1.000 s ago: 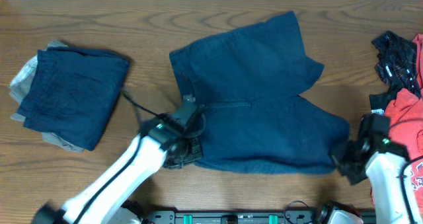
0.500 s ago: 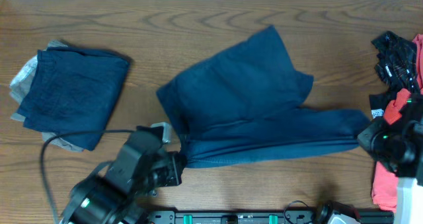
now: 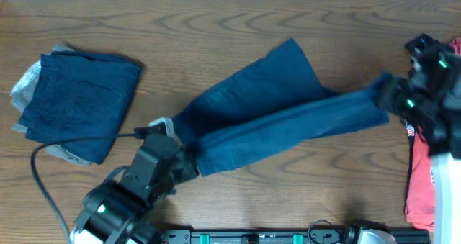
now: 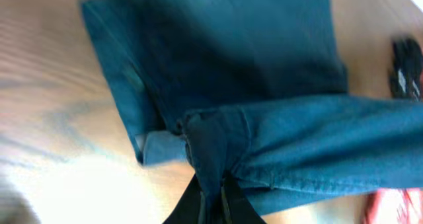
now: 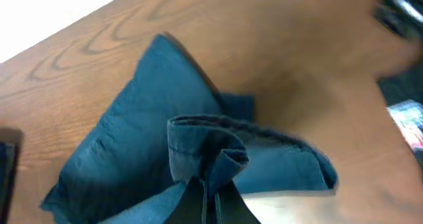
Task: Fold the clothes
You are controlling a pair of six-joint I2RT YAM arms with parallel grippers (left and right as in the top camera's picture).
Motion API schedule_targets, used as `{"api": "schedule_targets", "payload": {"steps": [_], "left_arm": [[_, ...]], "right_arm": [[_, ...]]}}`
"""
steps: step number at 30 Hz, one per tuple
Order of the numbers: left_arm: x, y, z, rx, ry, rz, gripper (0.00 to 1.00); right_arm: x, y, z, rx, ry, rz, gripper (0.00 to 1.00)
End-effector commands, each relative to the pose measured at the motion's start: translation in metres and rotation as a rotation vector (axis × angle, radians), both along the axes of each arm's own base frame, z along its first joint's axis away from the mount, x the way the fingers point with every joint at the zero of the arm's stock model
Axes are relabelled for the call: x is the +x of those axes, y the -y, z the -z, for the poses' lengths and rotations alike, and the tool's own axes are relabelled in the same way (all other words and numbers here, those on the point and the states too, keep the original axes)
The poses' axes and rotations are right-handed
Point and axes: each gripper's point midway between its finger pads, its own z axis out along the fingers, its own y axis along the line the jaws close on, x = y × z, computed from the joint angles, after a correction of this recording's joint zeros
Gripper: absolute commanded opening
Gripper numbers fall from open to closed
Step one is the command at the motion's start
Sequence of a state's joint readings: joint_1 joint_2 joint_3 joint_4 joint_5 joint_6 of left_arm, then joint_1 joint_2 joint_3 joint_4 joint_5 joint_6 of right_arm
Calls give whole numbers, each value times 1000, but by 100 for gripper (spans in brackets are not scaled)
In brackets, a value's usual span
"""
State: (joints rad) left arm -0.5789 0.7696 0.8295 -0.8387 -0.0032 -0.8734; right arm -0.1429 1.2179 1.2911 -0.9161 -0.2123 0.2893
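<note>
The flat leg's uncovered far corner (image 3: 291, 54) (image 5: 160, 54) is farther out and lower than my right gripper. My right gripper should carry the hem out and down there next and let go.
A pair of dark blue shorts (image 3: 266, 107) is stretched across the middle of the table, partly lifted. My left gripper (image 3: 189, 160) is shut on the shorts' waist end at the lower left; the left wrist view shows the cloth (image 4: 264, 85) pinched between the fingers (image 4: 213, 197). My right gripper (image 3: 385, 93) is shut on a leg hem at the right and holds it above the table; the right wrist view shows the bunched hem (image 5: 205, 148) in the fingers (image 5: 210, 191). One leg (image 3: 288, 64) lies flat toward the back.
A folded stack of dark blue and grey clothes (image 3: 75, 104) sits at the left. A pile of red and black clothes (image 3: 432, 129) lies at the right edge. The table's front edge with a black rail (image 3: 252, 237) runs along the bottom.
Both grippers have lifted the near edge of the shorts and carried it away from the front. The right gripper moved up toward the back; the shorts now stretch diagonally.
</note>
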Motion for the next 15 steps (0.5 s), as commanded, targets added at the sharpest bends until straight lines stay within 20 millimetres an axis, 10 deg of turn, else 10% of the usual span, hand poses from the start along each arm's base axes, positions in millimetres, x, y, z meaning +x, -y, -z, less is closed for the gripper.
{"api": "schedule_targets", "payload": {"steps": [1,15], "left_arm": [[31,-38,-1,130,64,-242,6],[126,-87,74,230,-61,-477,6]], "right_arm": [[31,-7,9,-82,17,-42,1],[136,-68,107,-36,-1,-139,1]]}}
